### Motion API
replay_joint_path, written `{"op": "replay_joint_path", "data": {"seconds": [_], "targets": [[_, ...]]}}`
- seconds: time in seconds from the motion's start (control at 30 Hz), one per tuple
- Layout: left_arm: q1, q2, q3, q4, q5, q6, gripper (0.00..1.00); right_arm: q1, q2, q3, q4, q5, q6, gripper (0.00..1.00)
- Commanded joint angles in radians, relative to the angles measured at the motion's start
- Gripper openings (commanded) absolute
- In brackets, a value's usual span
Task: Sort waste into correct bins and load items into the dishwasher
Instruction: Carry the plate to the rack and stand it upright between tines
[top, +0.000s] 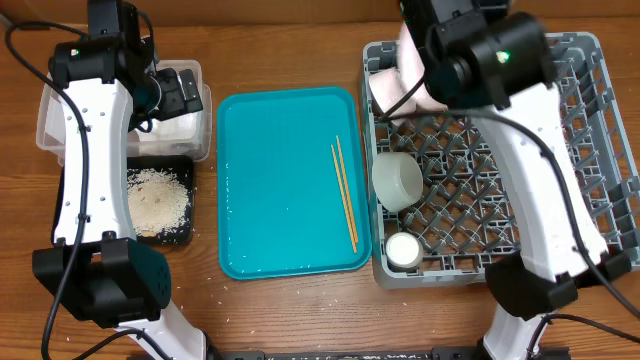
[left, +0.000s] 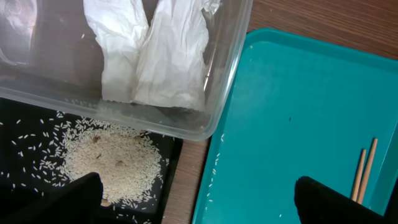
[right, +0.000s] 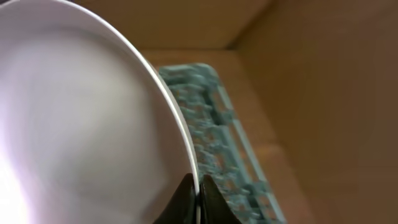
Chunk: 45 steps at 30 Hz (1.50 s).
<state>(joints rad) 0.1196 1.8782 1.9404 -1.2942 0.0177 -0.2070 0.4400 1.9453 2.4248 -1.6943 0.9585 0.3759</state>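
The rack's grid stands open at the rack's far end, just right of the small white dish in the corner, so my right gripper needs to lower the plate (right: 81, 124) on its edge down onto it there.
My right gripper (right: 198, 182) is shut on the rim of the round white plate (right: 81, 124), which stands on edge over the grey dishwasher rack (right: 214, 130). In the overhead view the rack (top: 600, 130) holds a pale grey-blue bowl (top: 397, 180), a small white cup (top: 403, 250) and a pinkish-white dish (top: 388, 90) under my right arm. The chopsticks (top: 345, 195) lie on the teal tray (top: 280, 180). My left gripper (left: 199, 199) is open and empty, above the edge of the clear tub (left: 224, 81). White napkins (left: 155, 56) lie in the tub. Rice (left: 115, 165) is heaped on the black tray (top: 172, 165).
A few stray rice grains lie on the teal tray's left rim (left: 214, 165) and on the wooden table near the front. A cardboard wall stands behind the rack. The arm bases sit at the front left and front right.
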Motion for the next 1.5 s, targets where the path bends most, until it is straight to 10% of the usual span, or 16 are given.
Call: {"op": "replay_joint_path", "data": {"seconds": [0.0,0.57,0.77,1.03,1.23,1.47], "targets": [[-0.002,-0.003,0.02,0.0,0.001,0.012,1.0,-0.025,-0.014,-0.161,0.022,0.28,0.138,0.04],[-0.002,-0.003,0.02,0.0,0.001,0.012,1.0,-0.026,-0.014,-0.724,0.531,0.241,0.179,0.04],[-0.003,-0.003,0.02,0.0,0.001,0.012,1.0,-0.026,-0.016,-0.721,0.549,0.046,0.109,0.44],[-0.002,-0.003,0.02,0.0,0.001,0.012,1.0,-0.018,-0.081,-0.584,0.451,-0.193,0.027,0.66],[-0.002,-0.003,0.02,0.0,0.001,0.012,1.0,0.005,-0.117,-0.42,0.429,-0.673,-0.139,0.69],[-0.002,-0.003,0.02,0.0,0.001,0.012,1.0,0.149,-0.064,-0.5,0.505,-0.78,-0.141,0.69]]}}
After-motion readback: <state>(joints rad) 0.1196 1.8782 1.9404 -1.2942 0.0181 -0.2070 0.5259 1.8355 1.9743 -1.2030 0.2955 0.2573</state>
